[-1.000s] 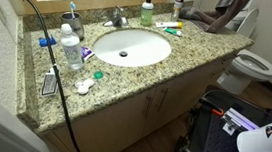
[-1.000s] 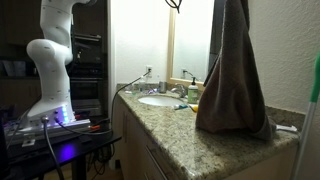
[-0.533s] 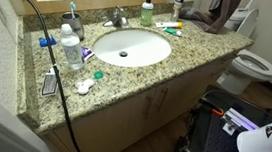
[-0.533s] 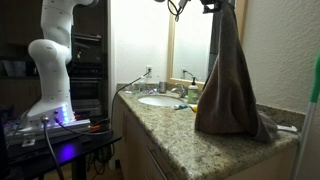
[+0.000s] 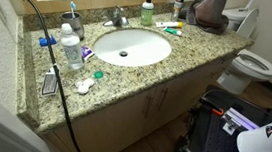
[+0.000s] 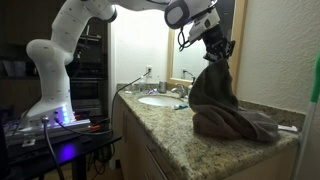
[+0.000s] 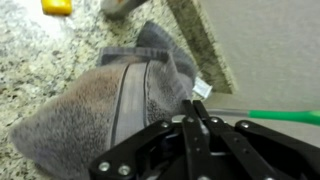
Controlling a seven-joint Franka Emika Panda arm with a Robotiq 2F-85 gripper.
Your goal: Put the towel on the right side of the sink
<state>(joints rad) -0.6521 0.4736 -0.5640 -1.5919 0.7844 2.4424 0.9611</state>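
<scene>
The gripper comes down toward the counter's toilet end, over the towel's low folds, and releases its top next. It holds that peak high above the granite.
The towel [image 6: 225, 110] is dark grey-brown and rests in a heap on the granite counter beside the white sink [image 6: 160, 100], its top pulled up into a peak. It also shows at the counter's far end [image 5: 211, 11], past the sink [image 5: 131, 47]. My gripper [image 6: 215, 50] is shut on the towel's top and points down. In the wrist view the closed fingers [image 7: 193, 105] sit over the bunched towel [image 7: 110, 105], next to its white tag.
A toilet [image 5: 253, 65] stands beyond the counter's end. Bottles [image 5: 70, 48], a soap dispenser [image 5: 147, 12], a toothbrush [image 5: 171, 27] and a black cable [image 5: 48, 48] lie round the sink. A wall and mirror stand close behind the towel.
The arm has come down into view. The towel, hanging tall before, has been lowered and now piles up on the counter.
</scene>
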